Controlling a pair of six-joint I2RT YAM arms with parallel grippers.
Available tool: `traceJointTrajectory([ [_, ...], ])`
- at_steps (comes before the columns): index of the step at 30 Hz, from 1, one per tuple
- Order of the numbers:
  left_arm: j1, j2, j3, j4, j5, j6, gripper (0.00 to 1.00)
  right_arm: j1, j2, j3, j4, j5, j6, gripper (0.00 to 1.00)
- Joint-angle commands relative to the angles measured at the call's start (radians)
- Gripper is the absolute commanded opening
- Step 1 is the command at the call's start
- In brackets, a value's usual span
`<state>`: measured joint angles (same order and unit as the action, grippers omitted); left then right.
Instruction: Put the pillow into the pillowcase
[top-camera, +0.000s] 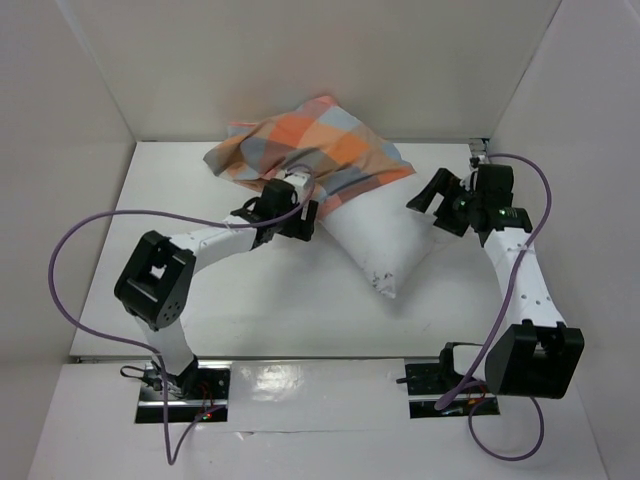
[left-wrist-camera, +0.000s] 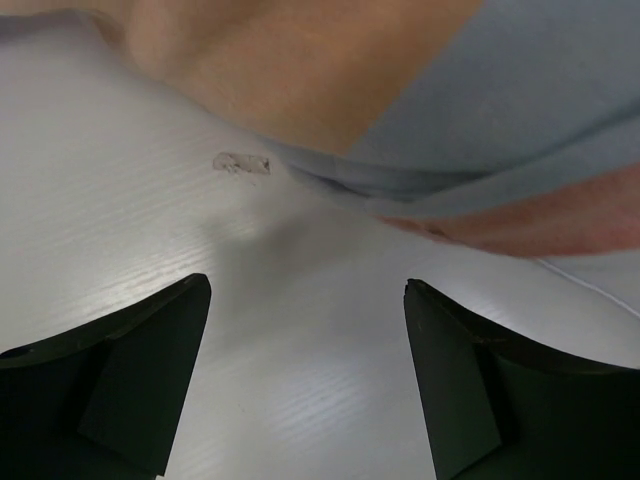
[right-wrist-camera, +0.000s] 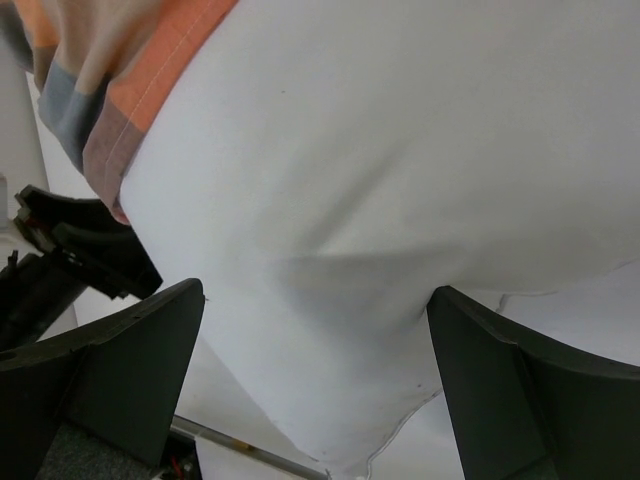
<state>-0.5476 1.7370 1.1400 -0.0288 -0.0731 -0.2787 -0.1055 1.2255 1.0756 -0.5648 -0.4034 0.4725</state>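
Observation:
Next, my left gripper, with only table between its open fingers, moves outward onto the pillowcase's near edge (left-wrist-camera: 388, 204), just ahead, and closes.
The checked orange, blue-grey and tan pillowcase (top-camera: 300, 150) lies bunched at the back middle of the table. The white pillow (top-camera: 385, 240) sticks out of it toward the front right, its upper part covered by the case. My left gripper (top-camera: 295, 215) sits at the case's near edge, open. In the left wrist view the left gripper (left-wrist-camera: 305, 285) has only bare table between its fingers, with the pillowcase hem (left-wrist-camera: 420, 190) just ahead. My right gripper (top-camera: 437, 200) stands open at the pillow's right side. In its wrist view the right gripper (right-wrist-camera: 315, 295) faces the pillow (right-wrist-camera: 400, 150), gripping nothing.
White walls (top-camera: 80, 120) close in the table on the left, back and right. Purple cables (top-camera: 70, 250) loop beside each arm. A small metal fitting (top-camera: 480, 150) sits at the back right corner. A scuff mark (left-wrist-camera: 243, 163) shows on the table near the hem.

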Motion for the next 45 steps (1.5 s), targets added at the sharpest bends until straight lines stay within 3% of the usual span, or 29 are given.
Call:
traceJointTrajectory([
  [1,0.027,0.057,0.053,0.128,0.084,0.047,0.9,-0.005,-0.011,0.066,-0.004,-0.003,-0.023,0.99],
  [8,0.037,0.118,0.107,0.191,0.084,0.038,0.82,-0.005,-0.011,0.066,-0.014,-0.003,-0.023,0.99],
  [15,0.046,0.171,0.184,0.202,0.13,0.027,0.61,-0.005,0.008,0.075,-0.035,-0.003,-0.023,0.99],
  [18,0.046,0.187,0.205,0.158,0.13,0.018,0.34,-0.005,0.008,0.095,-0.066,-0.003,-0.032,0.99],
  [19,0.057,0.187,0.205,0.158,0.118,0.007,0.07,-0.005,0.008,0.095,-0.075,-0.003,-0.047,0.99],
  [20,0.057,0.187,0.205,0.147,0.118,0.007,0.0,-0.005,0.02,0.11,-0.11,-0.003,-0.066,0.99],
  [25,0.067,0.119,0.152,0.122,0.108,-0.019,0.0,-0.005,0.029,0.196,-0.269,0.006,-0.159,0.99],
  [30,0.067,0.013,0.095,0.099,0.108,-0.037,0.0,-0.005,-0.05,0.124,-0.423,0.037,-0.202,0.99],
  [35,0.049,-0.019,0.112,0.044,0.118,-0.037,0.0,0.087,-0.182,-0.06,-0.376,-0.034,-0.062,0.99],
  [40,-0.006,-0.028,0.179,-0.008,0.118,-0.016,0.0,0.28,-0.224,-0.262,-0.149,-0.038,0.13,0.99],
  [42,-0.024,-0.028,0.197,-0.022,0.118,-0.016,0.0,0.329,-0.184,-0.276,0.031,-0.011,0.166,0.85],
  [43,-0.035,-0.028,0.208,-0.022,0.131,-0.007,0.0,0.366,-0.151,-0.276,0.09,-0.002,0.176,0.48],
  [44,-0.054,-0.028,0.219,-0.035,0.142,-0.007,0.0,0.366,-0.108,-0.248,0.133,-0.002,0.176,0.22],
  [45,-0.066,-0.037,0.256,-0.054,0.188,-0.019,0.0,0.375,-0.005,-0.15,0.181,-0.017,0.176,0.05],
])
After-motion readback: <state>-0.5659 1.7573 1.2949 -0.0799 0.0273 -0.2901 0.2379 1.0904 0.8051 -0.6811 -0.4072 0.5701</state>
